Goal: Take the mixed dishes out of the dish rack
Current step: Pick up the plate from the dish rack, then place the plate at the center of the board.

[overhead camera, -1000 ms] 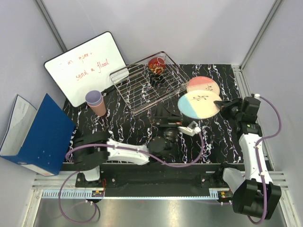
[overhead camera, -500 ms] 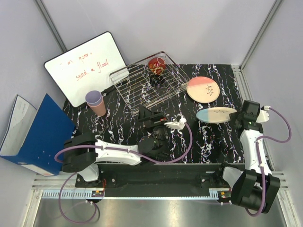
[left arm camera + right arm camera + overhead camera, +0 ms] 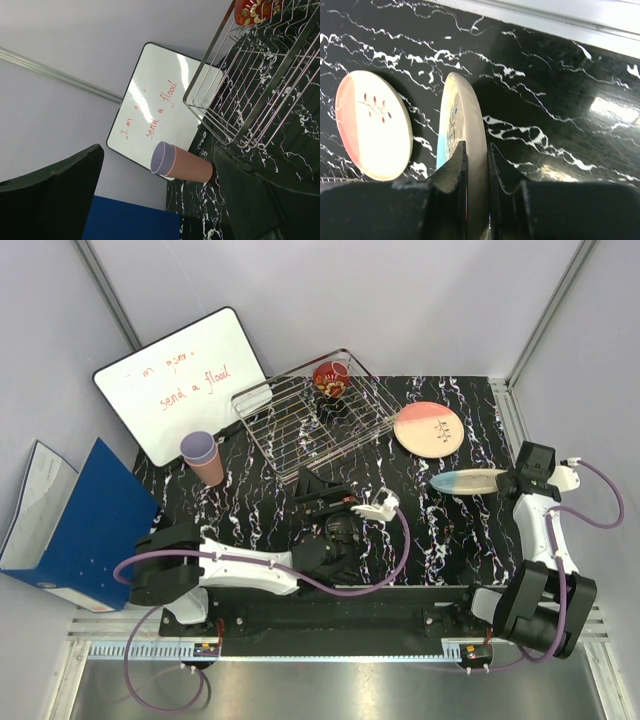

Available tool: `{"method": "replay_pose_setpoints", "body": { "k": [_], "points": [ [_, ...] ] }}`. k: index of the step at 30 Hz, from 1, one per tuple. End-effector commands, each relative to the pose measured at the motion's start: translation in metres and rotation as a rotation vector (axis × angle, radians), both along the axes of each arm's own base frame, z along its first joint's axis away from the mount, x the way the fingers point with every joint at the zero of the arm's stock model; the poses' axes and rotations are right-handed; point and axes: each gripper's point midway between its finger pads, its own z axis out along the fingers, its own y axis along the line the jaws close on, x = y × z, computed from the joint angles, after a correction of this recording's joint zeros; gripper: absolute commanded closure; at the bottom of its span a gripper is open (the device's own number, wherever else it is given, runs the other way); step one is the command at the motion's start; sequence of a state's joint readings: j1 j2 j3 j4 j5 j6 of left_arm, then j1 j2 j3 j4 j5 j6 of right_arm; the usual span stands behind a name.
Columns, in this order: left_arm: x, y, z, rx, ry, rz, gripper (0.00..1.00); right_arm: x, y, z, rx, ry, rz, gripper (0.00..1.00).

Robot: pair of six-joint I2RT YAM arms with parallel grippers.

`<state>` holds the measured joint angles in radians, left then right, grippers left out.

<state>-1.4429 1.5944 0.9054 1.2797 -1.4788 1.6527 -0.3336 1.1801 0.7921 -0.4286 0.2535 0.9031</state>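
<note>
My right gripper will move down, tilt the light-blue/cream plate (image 3: 470, 481) flat onto the bare tabletop beside the pink/cream plate and let go, because that spot is clear.
My right gripper (image 3: 512, 481) is shut on the rim of the light-blue/cream plate (image 3: 470, 481), held nearly edge-on above the table's right side. In the right wrist view both fingers (image 3: 455, 165) clamp that plate (image 3: 465, 115). The pink/cream plate (image 3: 428, 427) lies flat on the table beyond it and also shows in the right wrist view (image 3: 372, 132). The dish rack (image 3: 295, 430) holds the red patterned bowl (image 3: 330, 378) at its far end. The lavender cup (image 3: 161, 157) sits nested inside the salmon-pink cup (image 3: 207, 462) left of the rack. My left gripper (image 3: 322, 492) is open and empty in front of the rack.
A whiteboard (image 3: 185, 380) with red writing leans at the back left, just behind the cups. A blue binder (image 3: 75, 530) stands at the left edge. Grey walls with metal rails close in the table on three sides.
My right gripper has carried the light-blue/cream plate to the right and lower, turning it from face-up to nearly edge-on. My left arm swung slightly left, then held still.
</note>
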Motion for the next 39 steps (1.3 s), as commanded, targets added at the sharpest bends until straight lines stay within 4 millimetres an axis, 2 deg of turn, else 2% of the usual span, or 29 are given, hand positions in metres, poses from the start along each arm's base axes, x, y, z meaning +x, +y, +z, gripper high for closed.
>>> {"method": "replay_pose_setpoints", "body": {
  "k": [1, 7, 11, 17, 22, 28, 33, 35, 39],
  "points": [
    [-0.010, 0.018, -0.001, -0.419, 0.056, 0.096, 0.01, 0.009, -0.022, 0.007, -0.068, 0.010, -0.044, 1.00],
    [-0.011, 0.015, -0.001, -0.407, 0.057, 0.091, 0.01, -0.002, -0.011, -0.032, -0.013, 0.157, 0.022, 1.00],
    [-0.013, 0.007, -0.001, -0.385, 0.060, 0.081, 0.01, -0.003, -0.014, -0.062, 0.032, 0.259, 0.017, 1.00],
    [-0.016, 0.003, -0.006, -0.362, 0.071, 0.076, 0.01, -0.009, -0.012, -0.092, 0.096, 0.345, 0.034, 1.00],
    [-0.016, 0.001, -0.006, -0.356, 0.072, 0.074, 0.01, -0.010, -0.003, -0.095, 0.131, 0.325, 0.074, 1.00],
    [-0.019, -0.009, -0.007, -0.345, 0.075, 0.062, 0.01, -0.013, 0.028, -0.091, 0.255, 0.247, 0.123, 1.00],
    [-0.025, -0.015, -0.007, -0.346, 0.082, 0.045, 0.01, -0.019, 0.041, -0.087, 0.294, 0.207, 0.140, 1.00],
    [-0.028, -0.017, -0.007, -0.341, 0.087, 0.039, 0.01, -0.026, 0.042, -0.092, 0.292, 0.223, 0.139, 1.00],
    [-0.032, -0.020, -0.009, -0.341, 0.096, 0.032, 0.01, -0.037, 0.047, -0.108, 0.305, 0.262, 0.153, 0.90]
  ]
}}
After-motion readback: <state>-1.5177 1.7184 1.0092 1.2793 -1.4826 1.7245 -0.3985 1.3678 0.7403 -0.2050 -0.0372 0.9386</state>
